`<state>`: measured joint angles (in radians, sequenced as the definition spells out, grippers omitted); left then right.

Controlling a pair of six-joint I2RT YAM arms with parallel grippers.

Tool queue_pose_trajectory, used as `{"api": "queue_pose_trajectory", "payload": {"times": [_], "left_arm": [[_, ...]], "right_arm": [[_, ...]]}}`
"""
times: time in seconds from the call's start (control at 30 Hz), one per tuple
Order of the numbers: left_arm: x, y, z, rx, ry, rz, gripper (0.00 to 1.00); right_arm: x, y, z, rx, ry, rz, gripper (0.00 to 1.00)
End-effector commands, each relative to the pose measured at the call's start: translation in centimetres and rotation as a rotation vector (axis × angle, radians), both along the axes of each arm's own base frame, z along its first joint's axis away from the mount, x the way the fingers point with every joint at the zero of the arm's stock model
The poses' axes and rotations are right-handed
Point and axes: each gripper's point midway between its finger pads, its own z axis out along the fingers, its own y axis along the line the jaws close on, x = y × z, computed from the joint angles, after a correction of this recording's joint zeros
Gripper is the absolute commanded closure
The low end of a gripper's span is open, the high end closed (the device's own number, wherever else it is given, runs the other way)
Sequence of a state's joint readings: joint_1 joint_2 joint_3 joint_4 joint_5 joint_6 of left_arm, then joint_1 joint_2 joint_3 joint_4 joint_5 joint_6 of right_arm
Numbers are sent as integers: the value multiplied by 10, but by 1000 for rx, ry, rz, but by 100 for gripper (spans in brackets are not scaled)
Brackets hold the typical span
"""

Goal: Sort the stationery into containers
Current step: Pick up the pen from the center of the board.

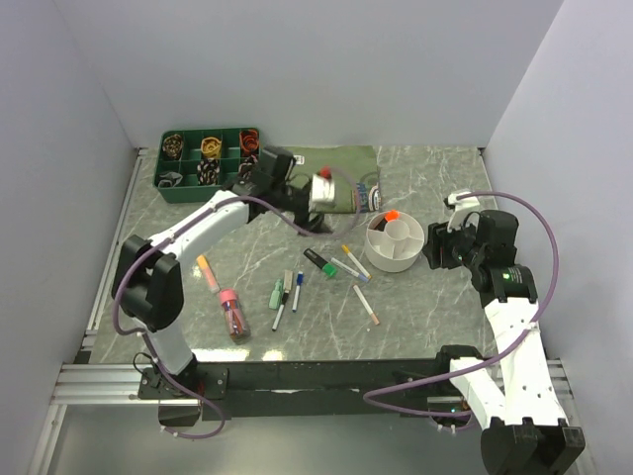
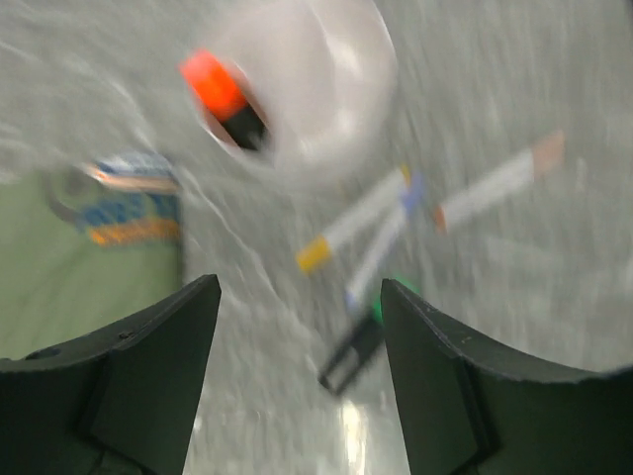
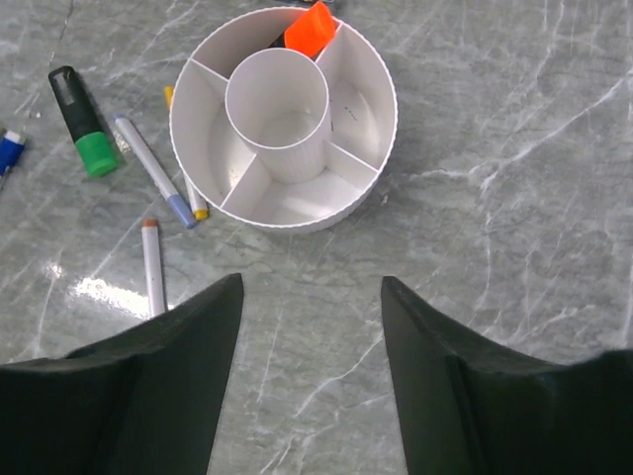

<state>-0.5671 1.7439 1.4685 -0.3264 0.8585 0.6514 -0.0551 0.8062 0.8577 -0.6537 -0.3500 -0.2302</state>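
Observation:
The black marker lies at a slant, so my left gripper will next turn to match that slant and lower back toward my base, onto its black body (image 1: 316, 259) (image 2: 354, 353).
The white round organiser (image 1: 395, 255) stands right of centre, with an orange-capped marker (image 1: 392, 215) in a back ring compartment. Several pens lie loose on the table to its left: a black-and-green marker (image 1: 318, 262), white pens (image 1: 351, 263) (image 1: 366, 304), a green pen (image 1: 278, 292), an orange-and-yellow pen (image 1: 208, 272) and a pink-capped tube (image 1: 233, 312). My left gripper (image 1: 313, 215) is open and empty above the cloth's front edge. Its blurred view (image 2: 300, 297) shows the black-and-green marker (image 2: 356, 351) below it. My right gripper (image 1: 435, 247) (image 3: 310, 287) is open and empty just right of the organiser (image 3: 361, 109).
A green compartment tray (image 1: 158, 182) with small items stands at the back left. The folded olive cloth (image 1: 341, 163) lies at the back centre. White walls enclose the table on three sides.

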Motion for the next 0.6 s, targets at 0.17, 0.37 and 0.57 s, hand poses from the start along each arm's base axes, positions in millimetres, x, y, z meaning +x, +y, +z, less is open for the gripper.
{"api": "queue_pose_trajectory", "payload": {"times": [0.17,0.37,0.57], "left_arm": [[-41,55,-130,437,-159,-347,27],[-28,39,-153,471,-206,-394,27],[-14,28,-172,493,-214,-391,28]], "right_arm": [[-5,-1,-4,5,-11,-9,17],[-12,-4,-8,-3,-6,-25,17],[-13,-4,-10,8,0,-35,18]]}}
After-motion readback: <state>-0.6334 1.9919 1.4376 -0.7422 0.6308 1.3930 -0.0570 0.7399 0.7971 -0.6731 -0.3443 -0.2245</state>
